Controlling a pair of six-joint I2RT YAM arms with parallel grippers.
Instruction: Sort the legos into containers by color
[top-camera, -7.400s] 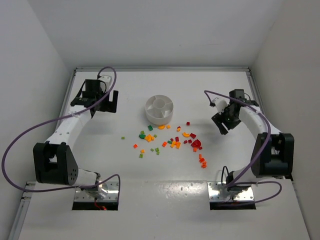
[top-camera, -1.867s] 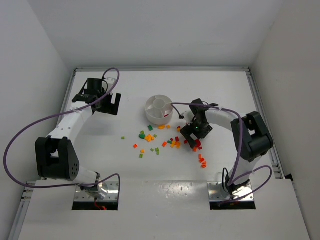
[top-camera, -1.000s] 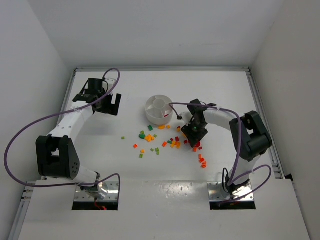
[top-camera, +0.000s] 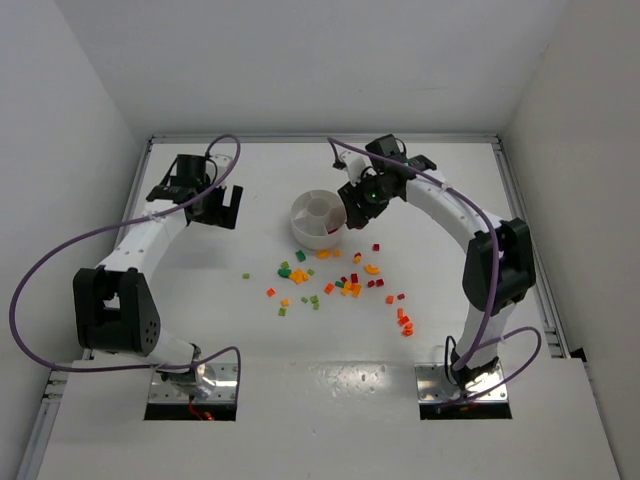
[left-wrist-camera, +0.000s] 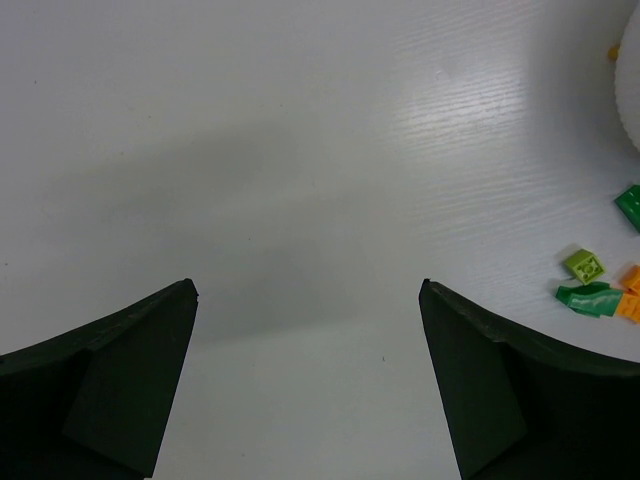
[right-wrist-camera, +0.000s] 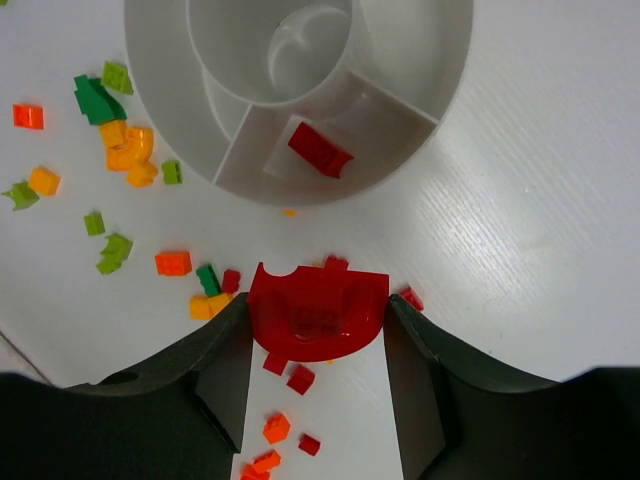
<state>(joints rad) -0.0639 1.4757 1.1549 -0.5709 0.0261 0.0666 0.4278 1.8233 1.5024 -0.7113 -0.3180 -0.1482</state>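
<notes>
I should next use my right gripper to move the large red lego to the left in the top view, over the small red brick already in one wedge section of the dish.
My right gripper (right-wrist-camera: 317, 300) is shut on a large curved red lego (right-wrist-camera: 318, 318), held in the air just beside the round white dish (right-wrist-camera: 440, 70). One small red brick (right-wrist-camera: 320, 150) lies in a wedge compartment; the central cup looks bare. In the top view the right gripper (top-camera: 358, 200) hangs at the right rim of the dish (top-camera: 301, 222). Loose red, orange and green legos (top-camera: 345, 283) lie scattered in front of the dish. My left gripper (top-camera: 215, 205) stands open over bare table to the dish's left, with nothing between its fingers (left-wrist-camera: 150, 370).
Three green bricks (left-wrist-camera: 583, 265) and a few orange ones (left-wrist-camera: 630, 278) lie at the right edge of the left wrist view. A short row of orange and red bricks (top-camera: 404, 322) lies apart at the front right. Raised table rails run along the back and sides.
The right arm has lifted the curved red lego off the pile and carried it back to the right rim of the dish. The left arm has moved only slightly.
</notes>
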